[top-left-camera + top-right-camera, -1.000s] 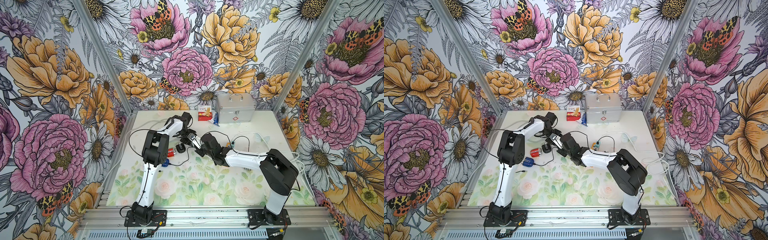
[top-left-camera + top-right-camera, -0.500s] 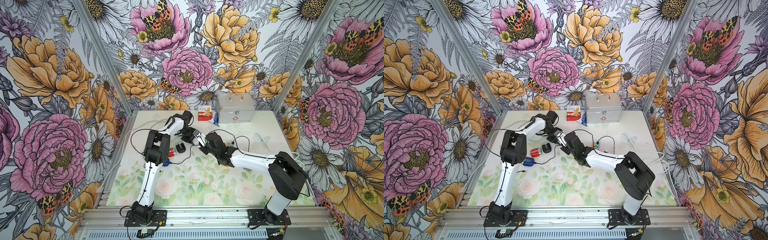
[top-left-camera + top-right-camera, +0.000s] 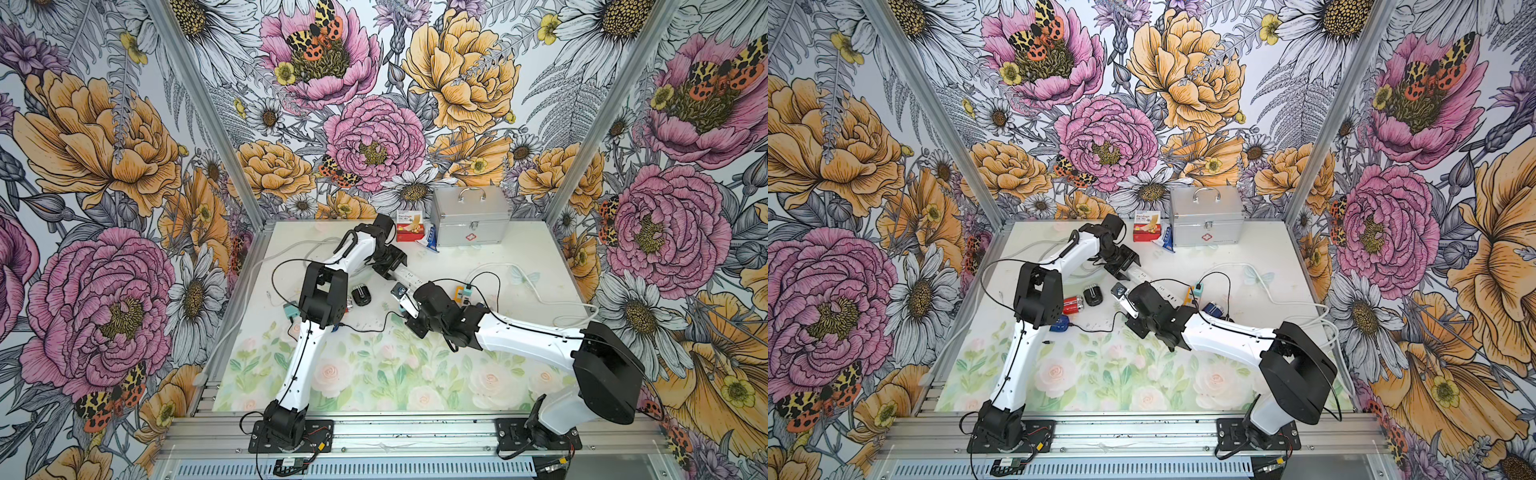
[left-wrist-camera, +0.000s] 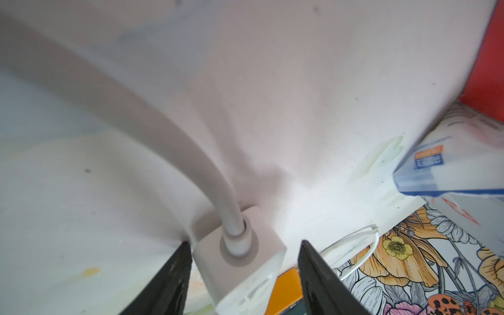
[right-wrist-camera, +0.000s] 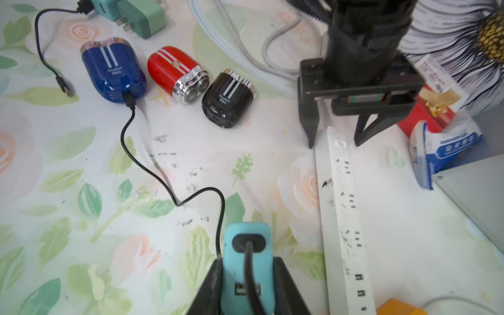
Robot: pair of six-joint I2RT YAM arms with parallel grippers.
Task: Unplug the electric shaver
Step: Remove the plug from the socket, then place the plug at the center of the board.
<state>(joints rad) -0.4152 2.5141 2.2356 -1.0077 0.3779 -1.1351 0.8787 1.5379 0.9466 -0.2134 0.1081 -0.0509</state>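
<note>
The teal charger is already clear of the white power strip, so my right gripper will next move it back and down to the open mat and release it there.
The blue shaver lies on the mat, and its black cable runs to a teal charger. My right gripper is shut on that charger, which is held beside the white power strip and apart from it. In a top view the charger shows at the right gripper. My left gripper stands open round the strip's end, with a gap at one finger. In both top views the left gripper sits at the strip's far end.
A red shaver and a black shaver lie beside the blue one. A green plug and a loose cable lie nearby. An orange and teal adapter sits on the strip. A metal case, a red box and a blue packet stand at the back.
My left gripper's jaws have spread apart at the strip's end. The right arm has swung its elbow to the right, still holding the teal charger.
</note>
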